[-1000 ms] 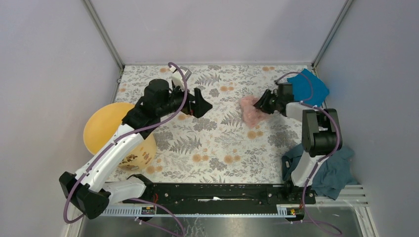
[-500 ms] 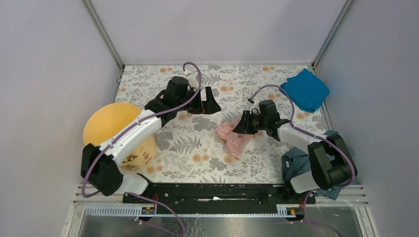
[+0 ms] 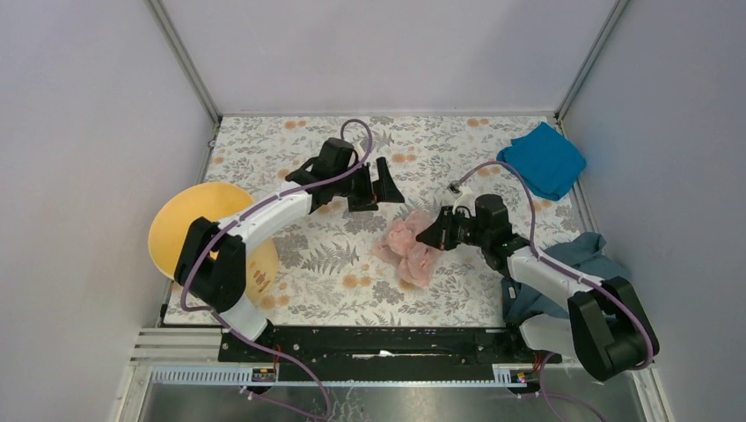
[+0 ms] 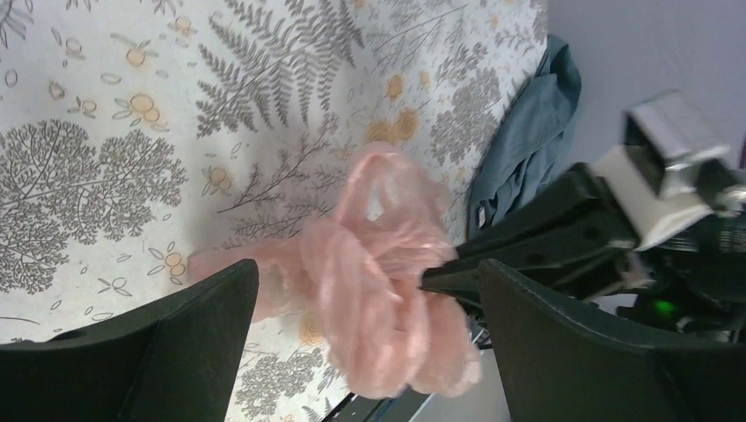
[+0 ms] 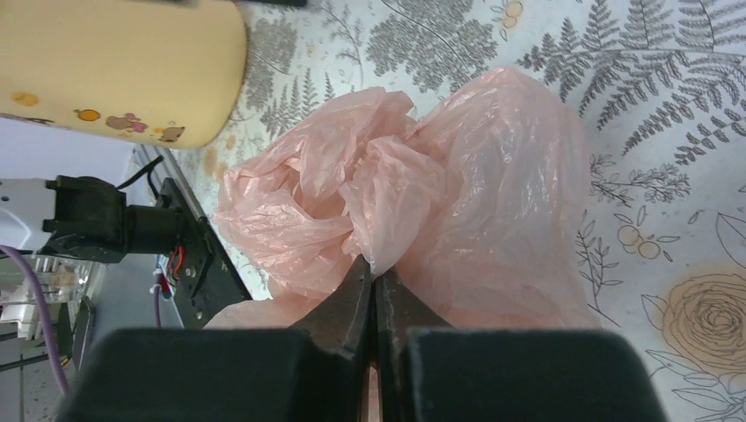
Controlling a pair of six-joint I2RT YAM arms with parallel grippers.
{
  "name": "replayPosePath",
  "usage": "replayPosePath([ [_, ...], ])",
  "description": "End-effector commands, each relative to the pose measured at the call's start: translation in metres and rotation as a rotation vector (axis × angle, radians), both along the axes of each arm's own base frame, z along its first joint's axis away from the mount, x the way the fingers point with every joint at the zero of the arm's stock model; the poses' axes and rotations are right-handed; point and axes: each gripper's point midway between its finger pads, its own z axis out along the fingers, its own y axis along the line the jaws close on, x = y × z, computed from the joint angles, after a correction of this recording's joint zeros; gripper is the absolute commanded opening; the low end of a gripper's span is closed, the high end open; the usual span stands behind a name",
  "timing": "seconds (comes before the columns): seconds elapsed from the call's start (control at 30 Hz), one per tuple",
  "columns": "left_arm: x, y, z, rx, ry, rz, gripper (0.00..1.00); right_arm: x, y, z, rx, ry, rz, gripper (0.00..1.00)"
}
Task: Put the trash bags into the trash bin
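My left gripper is open and should next move back and up. It should close on the bag's bin-facing side (image 3: 388, 251) (image 4: 378, 369), which lies back from it, opposite my right gripper's pinch.
The pale pink trash bag (image 3: 409, 248) is a crumpled bundle at the middle of the table. It also shows in the left wrist view (image 4: 387, 281) and the right wrist view (image 5: 457, 202). My right gripper (image 3: 435, 235) is shut on a fold of the bag at its right side, and the pinch shows in the right wrist view (image 5: 374, 286). My left gripper (image 3: 384, 185) is open and empty, just behind the bag, with its jaws wide apart either side of it in the left wrist view. The yellow trash bin (image 3: 198, 230) stands at the left edge and also shows in the right wrist view (image 5: 114, 70).
A bright blue folded cloth (image 3: 545, 160) lies at the back right. A dark teal cloth (image 3: 585, 264) lies at the right front, partly under the right arm. Purple-grey walls close in the table on three sides.
My right gripper has dragged the pink bag from the back right toward the table's middle. My left gripper has moved right, closer to the bag.
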Motion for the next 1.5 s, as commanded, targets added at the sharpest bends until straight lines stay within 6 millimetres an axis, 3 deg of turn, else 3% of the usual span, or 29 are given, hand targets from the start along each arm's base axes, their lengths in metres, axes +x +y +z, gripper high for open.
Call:
replayPosePath([
  [0.0,-0.005,-0.002,-0.009,-0.112,0.005,-0.074,0.99,0.002,0.011,0.051,0.116,-0.18,0.042,0.0],
  [0.17,-0.027,-0.016,0.011,-0.292,0.002,-0.205,0.99,0.0,0.009,0.078,0.153,-0.28,0.037,0.0],
  [0.3,-0.022,-0.006,0.03,-0.26,-0.091,-0.193,0.99,0.005,0.0,0.11,0.192,-0.334,-0.039,0.0],
  [0.4,-0.017,0.01,0.065,-0.237,-0.242,-0.153,0.99,0.014,-0.013,0.129,0.244,-0.294,-0.134,0.0],
  [0.5,-0.016,0.028,0.103,-0.232,-0.406,-0.105,0.99,0.006,-0.018,0.156,0.414,-0.174,-0.079,0.0],
  [0.7,-0.033,0.046,0.155,-0.274,-0.628,-0.095,0.99,0.003,-0.035,0.203,0.59,-0.039,-0.046,0.0],
  [1.0,-0.075,0.023,0.169,-0.482,-0.614,-0.37,0.99,-0.025,-0.031,0.278,0.725,-0.008,0.1,0.0],
  [1.17,-0.103,0.014,0.178,-0.588,-0.599,-0.473,0.99,-0.028,-0.033,0.3,0.746,-0.051,0.094,0.0],
  [1.37,-0.13,-0.003,0.174,-0.617,-0.563,-0.594,0.99,-0.02,-0.035,0.312,0.78,-0.083,0.062,0.0],
  [1.47,-0.121,-0.003,0.171,-0.565,-0.585,-0.558,0.79,-0.019,-0.035,0.316,0.777,-0.112,0.07,0.0],
])
